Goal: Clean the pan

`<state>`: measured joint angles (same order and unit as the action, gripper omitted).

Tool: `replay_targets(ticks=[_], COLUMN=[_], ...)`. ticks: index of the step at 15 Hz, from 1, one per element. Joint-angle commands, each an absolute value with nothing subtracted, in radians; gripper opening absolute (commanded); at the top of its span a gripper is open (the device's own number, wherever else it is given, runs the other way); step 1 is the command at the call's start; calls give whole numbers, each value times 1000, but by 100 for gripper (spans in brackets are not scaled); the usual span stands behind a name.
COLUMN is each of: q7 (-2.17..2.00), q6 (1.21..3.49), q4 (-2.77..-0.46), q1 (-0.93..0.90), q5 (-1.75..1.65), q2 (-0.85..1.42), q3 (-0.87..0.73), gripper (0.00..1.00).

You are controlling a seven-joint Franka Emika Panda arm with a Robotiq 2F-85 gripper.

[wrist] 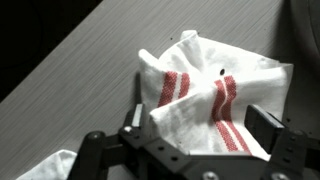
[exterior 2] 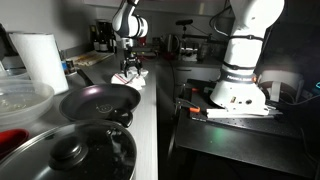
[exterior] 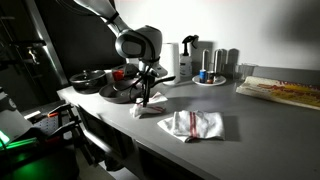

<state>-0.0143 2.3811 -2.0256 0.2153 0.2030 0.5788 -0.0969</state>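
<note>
The bunched fold of white cloth (exterior: 147, 110) (wrist: 192, 112) lies between my gripper's open fingers. I will move my gripper a little further down onto that fold next and close it.
The pan (exterior: 116, 93) is wide, shallow and dark grey and sits on the grey counter behind my gripper; it shows closer in an exterior view (exterior 2: 98, 100). My gripper (exterior: 146, 98) points down just in front of the pan, over a crumpled white cloth with red stripes (wrist: 205, 95). In the wrist view the two jaws (wrist: 200, 128) stand wide apart with the cloth bunched between them. The gripper is open. It also shows in an exterior view (exterior 2: 130, 66) with the cloth (exterior 2: 133, 76) under it.
A second striped cloth (exterior: 195, 124) lies on the counter nearby. A smaller black lidded pan (exterior: 88, 78) stands beside the pan, large in an exterior view (exterior 2: 70, 150). A paper roll (exterior 2: 40, 58), bottles on a plate (exterior: 208, 72) and a flat package (exterior: 285, 92) are further off.
</note>
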Motion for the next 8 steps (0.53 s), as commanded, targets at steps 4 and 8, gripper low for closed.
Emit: replay_targets(ticks=[4,8], q7=[20,34], q6=[2377,2371], q4=[-2009,-1995], q1=[253,266], q5=[272,291], q2=[627,652], q3=[-54,-39], gripper=[100,100])
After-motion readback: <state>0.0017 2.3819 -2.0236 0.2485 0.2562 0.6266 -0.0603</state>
